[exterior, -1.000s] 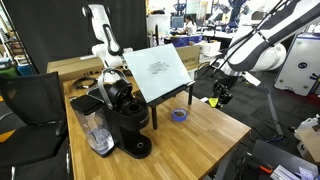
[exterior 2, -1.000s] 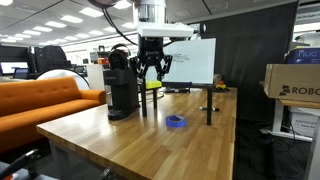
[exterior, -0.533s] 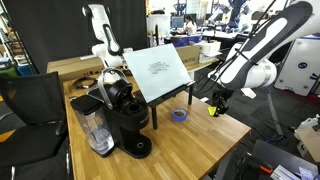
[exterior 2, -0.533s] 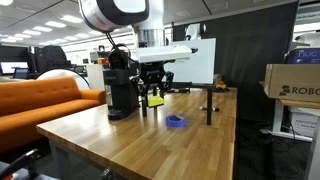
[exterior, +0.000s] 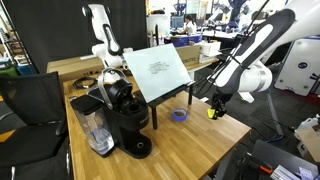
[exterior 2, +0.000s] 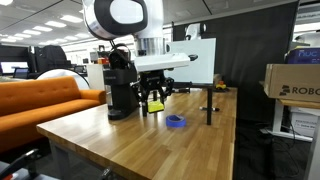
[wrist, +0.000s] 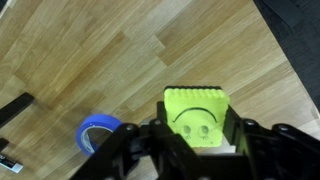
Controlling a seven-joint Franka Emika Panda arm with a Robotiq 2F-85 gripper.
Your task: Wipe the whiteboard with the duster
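Observation:
The block still hangs above the wood, so the robot's gripper needs to move down next toward the bare wooden table below the duster and let go of the block there.
The whiteboard [exterior: 159, 71] is a tilted white panel with faint scribbles on black easel legs; it also shows in an exterior view [exterior 2: 197, 60]. The duster [wrist: 199, 117] is a bright yellow block with a smiley face. It sits between the fingers of my gripper [wrist: 200, 135], which is shut on it. In both exterior views the gripper [exterior: 214, 104] [exterior 2: 153, 97] holds the duster [exterior: 212, 109] [exterior 2: 155, 104] just above the wooden table, near its edge and apart from the whiteboard.
A blue tape roll [exterior: 180, 115] [exterior 2: 176, 122] [wrist: 98, 136] lies on the wooden table [exterior: 185, 148] below the board. A black coffee machine [exterior: 122, 115] [exterior 2: 121, 82] and a clear jug [exterior: 92, 127] stand beside the board. A second arm [exterior: 102, 32] stands behind.
My gripper has moved down toward the table with the duster in it. The whiteboard and tape roll have not moved.

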